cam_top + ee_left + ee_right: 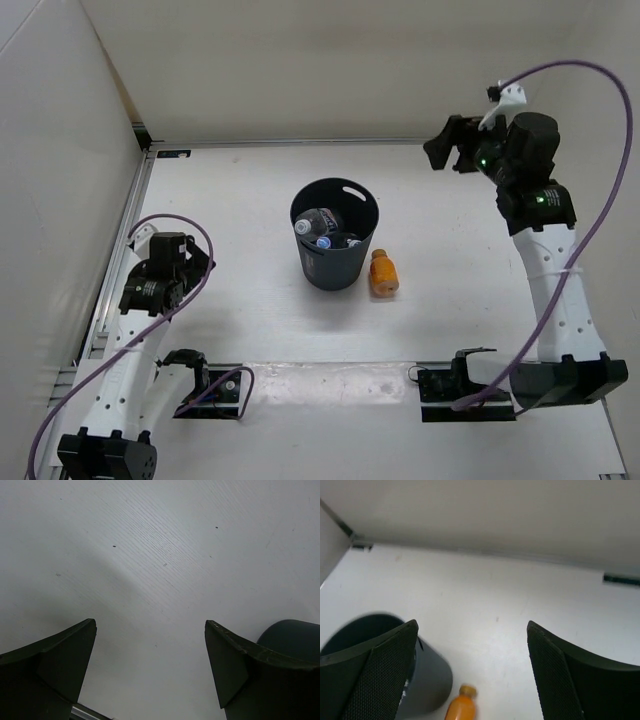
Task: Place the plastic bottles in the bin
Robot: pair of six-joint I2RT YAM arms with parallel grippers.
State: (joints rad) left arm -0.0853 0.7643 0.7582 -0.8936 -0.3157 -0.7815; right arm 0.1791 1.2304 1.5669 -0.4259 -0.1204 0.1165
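Observation:
The right gripper tilts and lowers to the left in the top view around the orange bottle's body next, as the short orange bottle is still outside the bin.
The dark blue-grey bin stands mid-table with clear plastic bottles lying inside, one with a blue label. The short orange bottle lies on the table just right of the bin, touching or nearly touching it. My right gripper is open and empty, raised at the far right, well away from the bottle. In the right wrist view the gripper looks down at the bin and the orange bottle. My left gripper is open and empty at the left, over bare table.
White walls close the table at the back and left, with a metal rail along the left edge. Two dark mounts sit near the front edge. A dark rounded shape shows at the lower right of the left wrist view.

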